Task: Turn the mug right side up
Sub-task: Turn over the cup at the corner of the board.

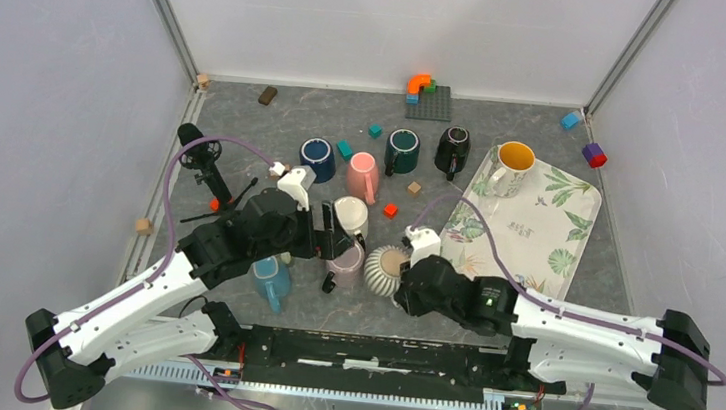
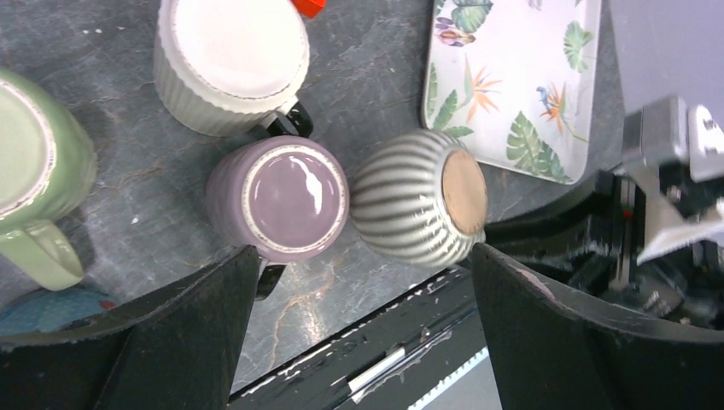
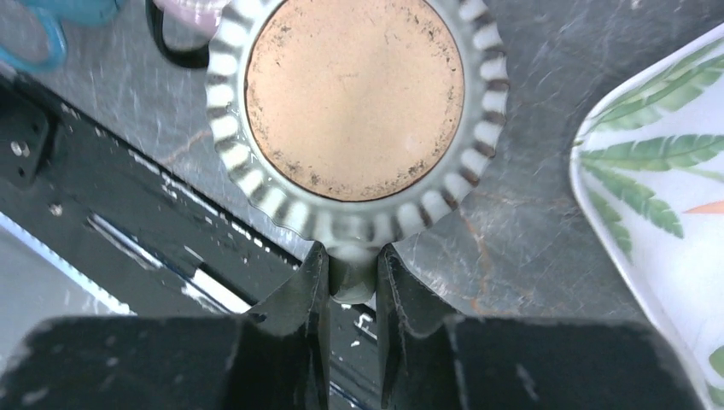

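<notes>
My left gripper swings outward and toward the right in the top view next, tilting onto the mug's handle (image 3: 352, 280), because the mug's bottom faces my right gripper.
The mug (image 1: 386, 269) is grey with ribbed sides and a bare tan base. It is tipped over near the front rail, its base turned toward my right arm. The right wrist view looks straight at that base (image 3: 354, 94). My right gripper (image 3: 353, 256) is shut on the mug's handle (image 3: 352, 280), which sits pinched between the two fingers. In the top view this gripper (image 1: 410, 280) is right against the mug. My left gripper (image 2: 363, 250) hangs open above the mug (image 2: 410, 209) and holds nothing.
A purple mug (image 2: 282, 198) stands upside down, touching the ribbed mug's left side. A white ribbed mug (image 2: 230, 64) is behind it, a green one (image 2: 34, 162) to the left. A leaf-print tray (image 1: 528, 221) carries a yellow-lined mug (image 1: 511, 166). More mugs and small blocks lie further back.
</notes>
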